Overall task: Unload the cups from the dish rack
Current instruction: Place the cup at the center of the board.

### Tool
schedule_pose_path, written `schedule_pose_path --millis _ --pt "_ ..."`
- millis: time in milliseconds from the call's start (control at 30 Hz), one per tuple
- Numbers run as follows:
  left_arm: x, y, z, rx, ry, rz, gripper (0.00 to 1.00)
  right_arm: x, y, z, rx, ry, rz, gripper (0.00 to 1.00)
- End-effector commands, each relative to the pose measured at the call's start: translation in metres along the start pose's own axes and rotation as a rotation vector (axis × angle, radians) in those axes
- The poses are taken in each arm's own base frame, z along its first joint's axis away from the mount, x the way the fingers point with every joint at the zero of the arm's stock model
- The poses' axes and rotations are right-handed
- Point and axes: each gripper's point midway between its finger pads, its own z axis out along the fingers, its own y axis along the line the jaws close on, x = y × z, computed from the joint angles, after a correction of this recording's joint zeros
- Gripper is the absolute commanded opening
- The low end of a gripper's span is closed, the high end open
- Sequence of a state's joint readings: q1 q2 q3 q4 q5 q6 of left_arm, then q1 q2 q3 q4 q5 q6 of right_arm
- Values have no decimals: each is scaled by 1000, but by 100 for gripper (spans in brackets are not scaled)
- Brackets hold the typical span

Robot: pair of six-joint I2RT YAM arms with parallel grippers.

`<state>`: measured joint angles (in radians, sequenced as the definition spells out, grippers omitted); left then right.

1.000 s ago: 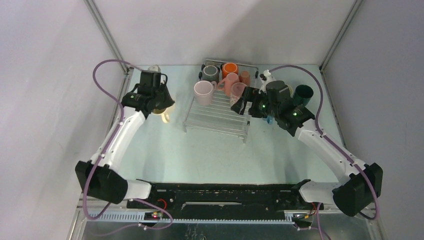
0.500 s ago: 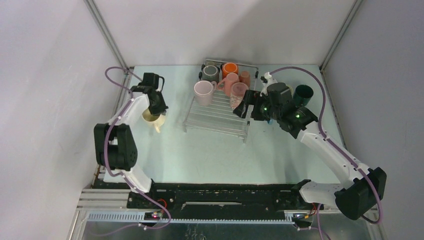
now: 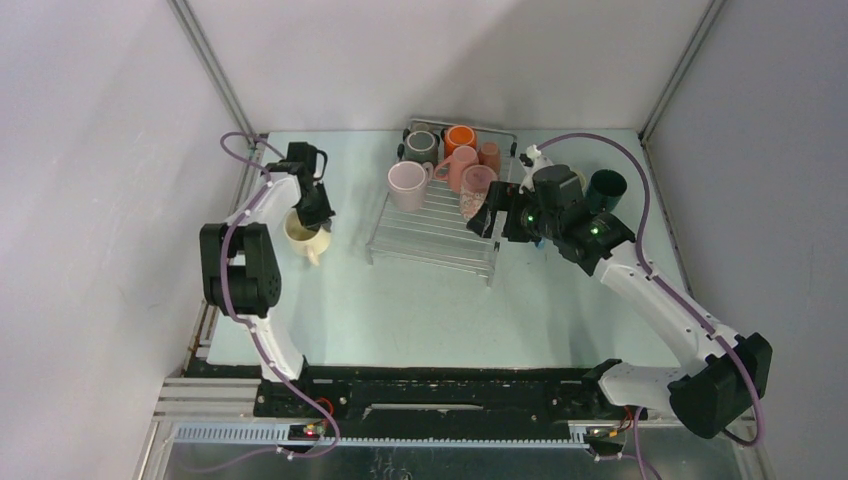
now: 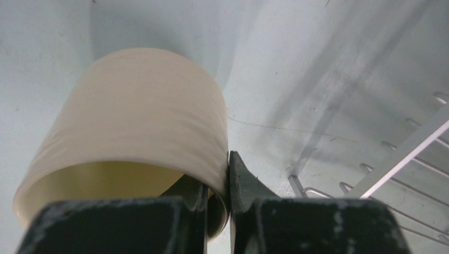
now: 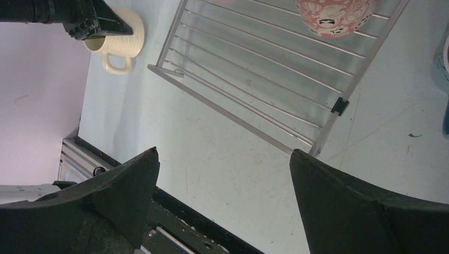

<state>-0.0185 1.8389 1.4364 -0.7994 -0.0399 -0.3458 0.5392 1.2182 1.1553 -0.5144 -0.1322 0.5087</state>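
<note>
My left gripper should move down onto that clear patch and let go of the side of the cream cup at its rim, because the tabletop beside the dish rack (image 3: 440, 225) is bare below the cup.
My left gripper (image 3: 316, 215) (image 4: 229, 182) is shut on the rim wall of a cream cup (image 3: 303, 233) (image 4: 132, 121), one finger inside and one outside. That cup is left of the dish rack (image 3: 440, 225) (image 4: 407, 153), low over or on the table, handle toward the front. Grey (image 3: 420, 146), orange (image 3: 460, 137), pink (image 3: 407, 184) and speckled pink (image 3: 477, 186) (image 5: 333, 13) cups stand on the rack's far half. My right gripper (image 3: 490, 213) (image 5: 223, 153) hangs open and empty over the rack's right front corner (image 5: 339, 106).
A dark teal cup (image 3: 606, 188) stands on the table right of the rack. A blue cup (image 3: 540, 240) (image 5: 445, 58) shows partly under my right wrist. The left wall is close behind the left arm. The black base rail (image 3: 450, 385) runs along the near edge.
The left arm has lowered toward the table, with the cream cup still gripped. The right gripper has barely moved.
</note>
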Motion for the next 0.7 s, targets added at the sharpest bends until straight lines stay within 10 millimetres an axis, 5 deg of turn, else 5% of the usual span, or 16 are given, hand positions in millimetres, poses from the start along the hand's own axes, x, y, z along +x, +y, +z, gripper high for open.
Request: schedule_pose_path --millis 0,400,667 --pt "-18 -2 -6 21 -30 33 0 -12 9 -4 -18 -23 -46 100" --pt "-8 -2 13 20 31 61 11 -10 11 0 -24 -4 -48 100" --pt "-12 -3 11 23 20 72 40 -9 13 -1 -27 2 -51 100"
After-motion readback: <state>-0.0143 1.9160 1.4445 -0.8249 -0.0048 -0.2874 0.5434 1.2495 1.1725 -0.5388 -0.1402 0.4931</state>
